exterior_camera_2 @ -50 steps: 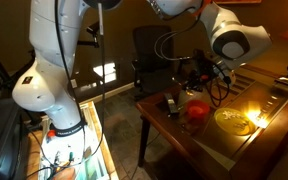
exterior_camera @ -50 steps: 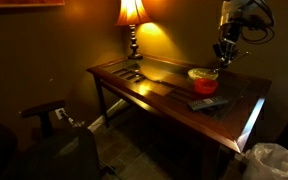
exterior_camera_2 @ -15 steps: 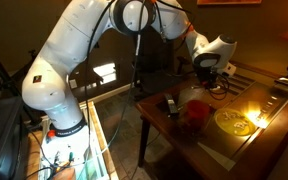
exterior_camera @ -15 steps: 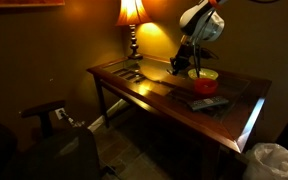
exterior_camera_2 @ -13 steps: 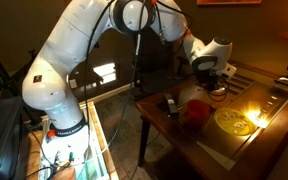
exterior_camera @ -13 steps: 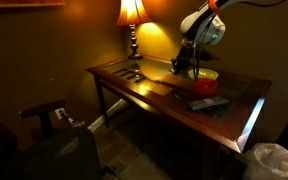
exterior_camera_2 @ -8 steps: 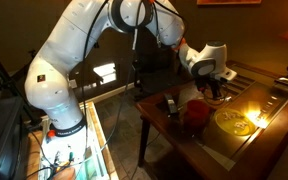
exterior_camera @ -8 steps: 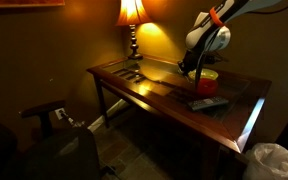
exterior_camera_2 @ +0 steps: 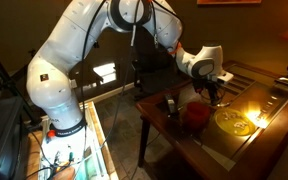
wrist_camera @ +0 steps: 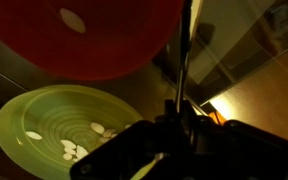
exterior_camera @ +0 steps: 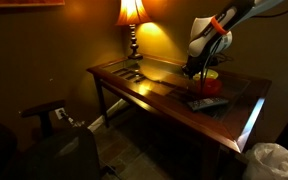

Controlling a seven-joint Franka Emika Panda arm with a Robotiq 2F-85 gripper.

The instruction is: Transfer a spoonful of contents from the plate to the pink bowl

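Observation:
A white piece is already in the pink bowl, so next I will lower my gripper slightly toward the bare tabletop beside the plate and let go of the thin spoon handle (wrist_camera: 185, 50).
The pink bowl shows red in the dim light, in both exterior views (exterior_camera: 212, 83) (exterior_camera_2: 196, 112) and at the top of the wrist view (wrist_camera: 104, 30). The pale green plate (exterior_camera_2: 232, 120) lies beside it and holds several small white pieces (wrist_camera: 79, 145). My gripper (exterior_camera: 198, 70) (exterior_camera_2: 212, 88) hangs low over the table by the bowl and plate. In the wrist view the gripper (wrist_camera: 181, 125) is shut on a thin spoon handle (wrist_camera: 185, 50) that points away toward the bowl's edge. The spoon's tip is hidden.
A lit table lamp (exterior_camera: 132, 14) stands at the back of the glass-topped wooden table (exterior_camera: 144, 88). A dark flat remote-like object (exterior_camera: 206, 102) lies near the bowl, and a small dark object (exterior_camera_2: 170, 104) stands near the table edge. A chair (exterior_camera: 46, 112) stands off the table's end.
The arm has swung across and come down. The gripper has dropped from above the table to just over the bowl and plate, still holding the spoon.

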